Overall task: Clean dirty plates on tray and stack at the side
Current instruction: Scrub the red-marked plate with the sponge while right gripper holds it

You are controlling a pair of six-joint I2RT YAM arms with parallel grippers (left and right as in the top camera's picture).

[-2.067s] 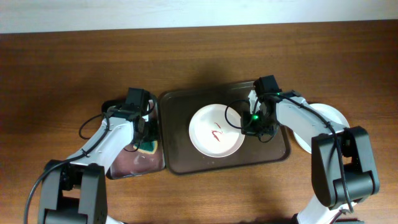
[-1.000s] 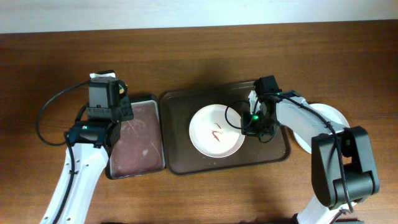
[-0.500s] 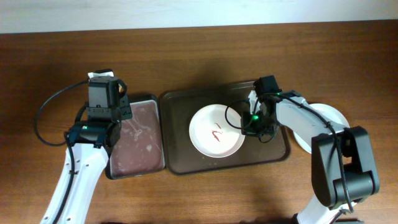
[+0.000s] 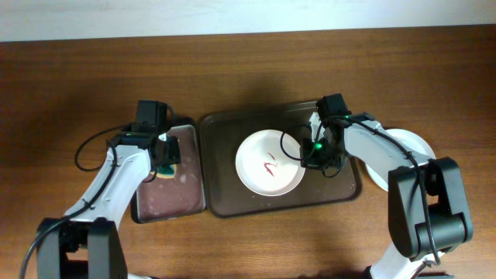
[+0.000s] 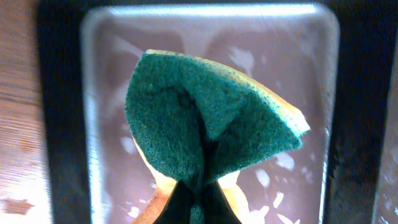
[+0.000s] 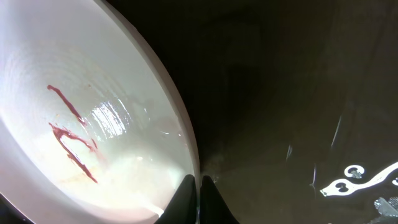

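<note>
The left gripper moves to its right in the overhead view onto the red scribble (image 4: pixel 270 164) next and wipes it. Then it releases the sponge in the small brown tray with the black rim.
A white dirty plate (image 4: pixel 269 163) with a red scribble lies in the dark brown tray (image 4: pixel 225 198). My right gripper (image 4: pixel 311 156) is shut on the plate's right rim; the right wrist view shows the fingers (image 6: pixel 198 198) pinching the rim of the plate (image 6: pixel 74 118). My left gripper (image 4: pixel 165 160) is shut on a green and yellow sponge (image 5: pixel 205 124), held folded over the small black tray (image 5: pixel 99 68) with the pinkish inside. Clean white plates (image 4: pixel 411 147) sit on the table at the right, partly hidden by the right arm.
The small black tray (image 4: pixel 167 205) sits just left of the brown tray, its rim touching it. The brown tray's wet floor (image 6: pixel 298 93) shows in the right wrist view. Wooden table (image 4: pixel 248 70) lies all around.
My left arm has swung back down over the small black tray, with the sponge showing in its gripper. The right arm and the plate have not moved.
</note>
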